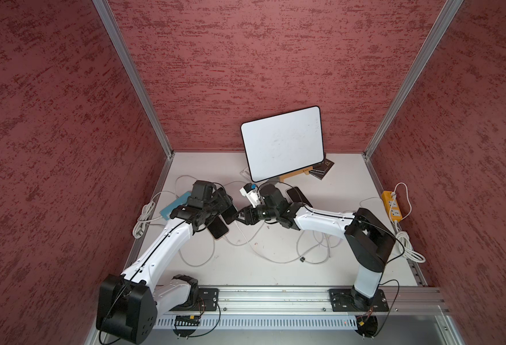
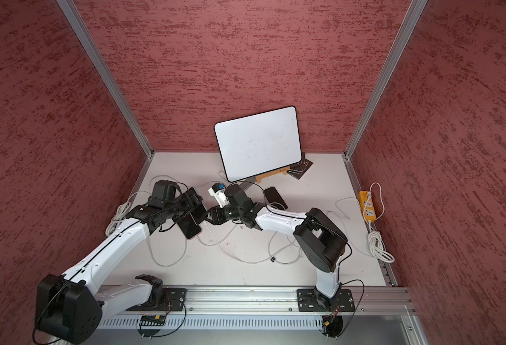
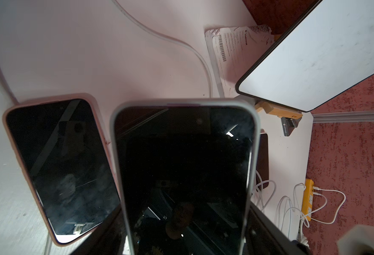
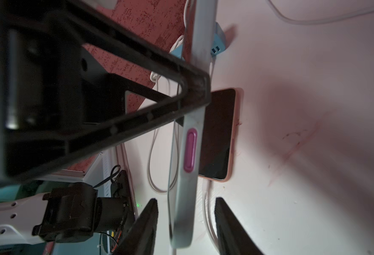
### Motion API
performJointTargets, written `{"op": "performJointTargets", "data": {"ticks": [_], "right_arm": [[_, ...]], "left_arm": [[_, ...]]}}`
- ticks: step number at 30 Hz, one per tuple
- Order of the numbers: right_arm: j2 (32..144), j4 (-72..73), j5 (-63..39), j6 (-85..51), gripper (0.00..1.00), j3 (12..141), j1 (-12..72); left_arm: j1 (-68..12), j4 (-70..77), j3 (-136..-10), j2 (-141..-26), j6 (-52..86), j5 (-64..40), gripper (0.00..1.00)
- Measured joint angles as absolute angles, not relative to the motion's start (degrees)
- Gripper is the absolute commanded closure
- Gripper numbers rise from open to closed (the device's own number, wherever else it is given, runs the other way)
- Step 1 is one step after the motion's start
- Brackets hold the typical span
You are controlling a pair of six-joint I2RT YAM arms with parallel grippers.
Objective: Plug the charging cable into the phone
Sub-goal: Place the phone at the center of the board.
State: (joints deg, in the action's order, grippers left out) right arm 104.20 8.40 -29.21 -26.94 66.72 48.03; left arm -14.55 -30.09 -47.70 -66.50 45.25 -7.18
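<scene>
My left gripper lowers the held phone onto the bare tabletop (image 1: 234, 227) beside the pink-cased phone next and releases it there, since it still hangs above the table.
A phone (image 3: 181, 165) in a pale grey case with a dark screen is held up off the table, and my left gripper (image 1: 223, 206) is shut on its long sides. One left finger (image 4: 181, 92) presses its edge above a purple side button (image 4: 190, 150). My right gripper (image 4: 186, 203) is open. Its jaws stand either side of the phone's lower end without touching it. A white charging cable (image 1: 243, 234) trails over the table from that end. The port is hidden, so I cannot tell whether a plug sits in it.
A pink-cased phone (image 3: 62, 165) lies on the table under the held one, with a white cable (image 4: 208, 216) at its end. A third dark phone (image 1: 298, 195), a whiteboard on a stand (image 1: 284, 143), a yellow power strip (image 1: 392, 206) and loose cable loops (image 1: 314, 245) are nearby.
</scene>
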Motion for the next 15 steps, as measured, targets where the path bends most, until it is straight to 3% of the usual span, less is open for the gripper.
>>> {"op": "performJointTargets", "data": {"ticks": [8,15], "right_arm": [[89.65,0.82,-27.92,-22.70,0.39,58.15,41.56],[86.89,-14.22,-13.93,-18.65,0.35,59.81,36.71]], "left_arm": [[-14.31,-32.58,-54.00,-79.26,46.35,-6.00,0.90],[-16.95,-33.41,-62.74,-95.68,46.72,-3.46,0.83]]}}
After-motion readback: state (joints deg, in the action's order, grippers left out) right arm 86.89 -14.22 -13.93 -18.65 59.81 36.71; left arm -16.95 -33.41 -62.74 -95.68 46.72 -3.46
